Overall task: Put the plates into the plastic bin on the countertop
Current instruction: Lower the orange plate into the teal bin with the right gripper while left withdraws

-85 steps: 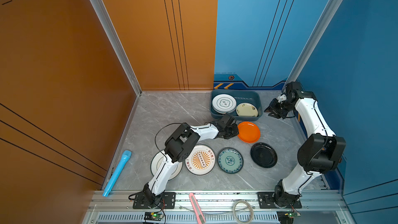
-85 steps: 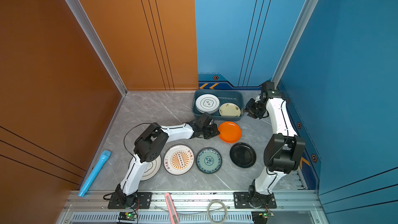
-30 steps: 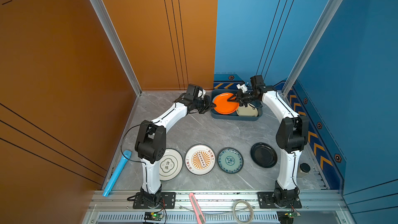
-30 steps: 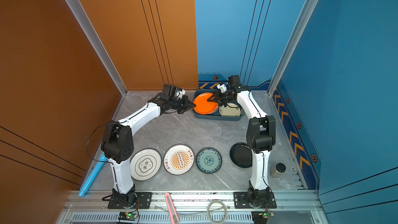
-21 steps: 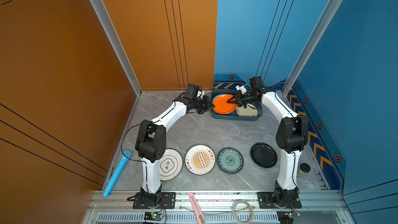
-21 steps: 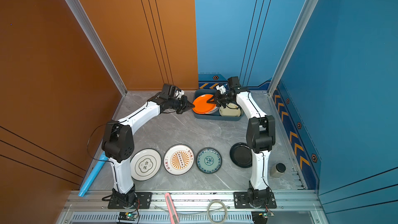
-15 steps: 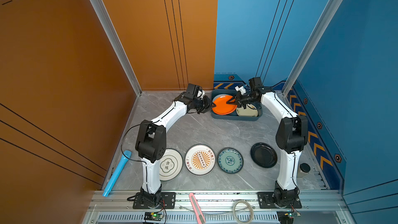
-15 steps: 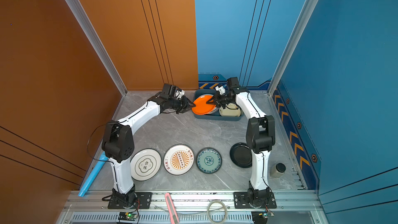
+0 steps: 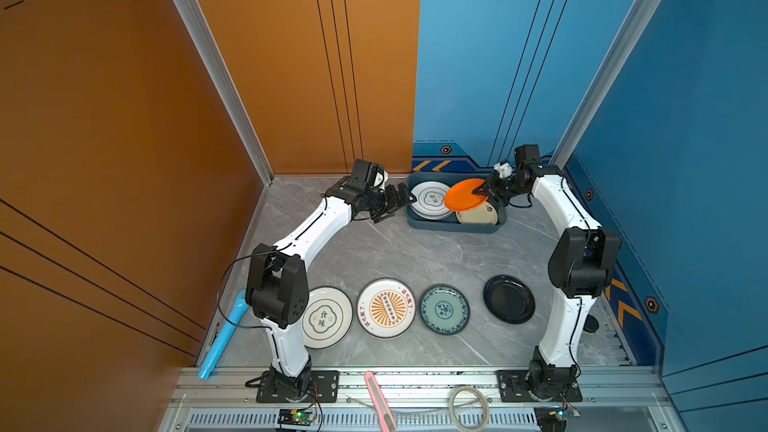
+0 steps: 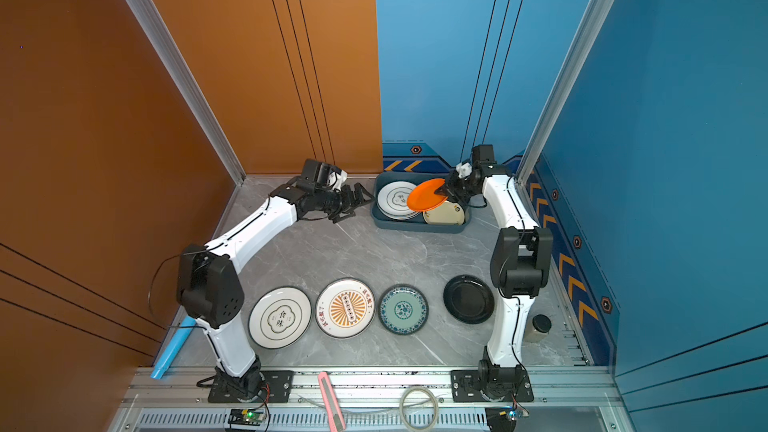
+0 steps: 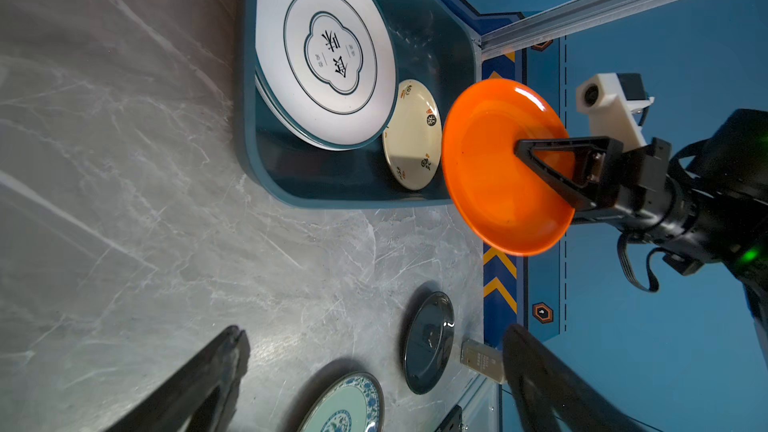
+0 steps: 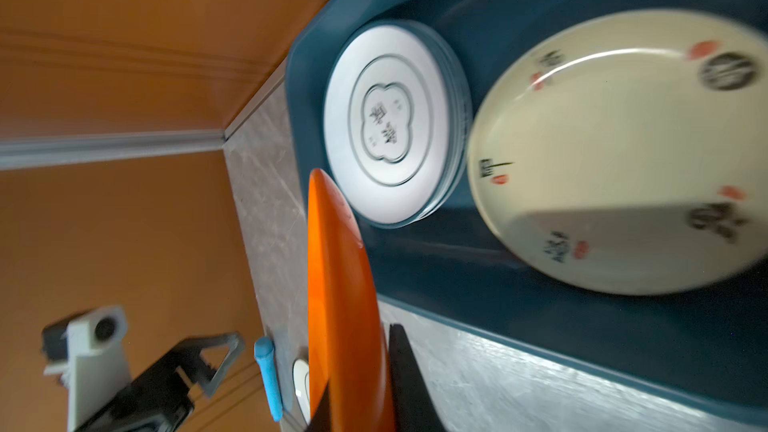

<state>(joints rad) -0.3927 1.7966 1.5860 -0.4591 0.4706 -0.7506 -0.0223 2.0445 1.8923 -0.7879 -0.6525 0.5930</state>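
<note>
The orange plate still hangs tilted above the bin, so I will lower my right gripper toward the cream plate (image 9: 478, 214) (image 12: 628, 152) and let go of the orange plate's rim just over it.
My right gripper (image 9: 478, 192) is shut on the rim of the orange plate (image 9: 463, 195), holding it tilted above the plastic bin (image 9: 453, 227) at the back of the countertop (image 9: 395, 255). Inside the bin lie a stack topped by a white quatrefoil plate (image 9: 430, 200) and a cream plate (image 9: 478, 214). My left gripper (image 9: 401, 201) is open and empty just left of the bin. In the left wrist view its fingers (image 11: 224, 351) stand wide apart. Near the front lie a white quatrefoil plate (image 9: 326, 317), a sunburst plate (image 9: 386, 308), a teal-patterned plate (image 9: 444, 309) and a black plate (image 9: 509, 299).
A light blue cylinder (image 9: 222, 334) lies along the left wall. A pink box cutter (image 9: 380, 398) and a coiled cable (image 9: 469, 407) rest on the front aluminium frame. A small jar (image 10: 540, 328) stands by the right arm's base. Walls close in on three sides.
My left gripper has opened, let go of the orange plate and drawn slightly back. The right gripper holds the plate alone and has carried it to the right over the bin.
</note>
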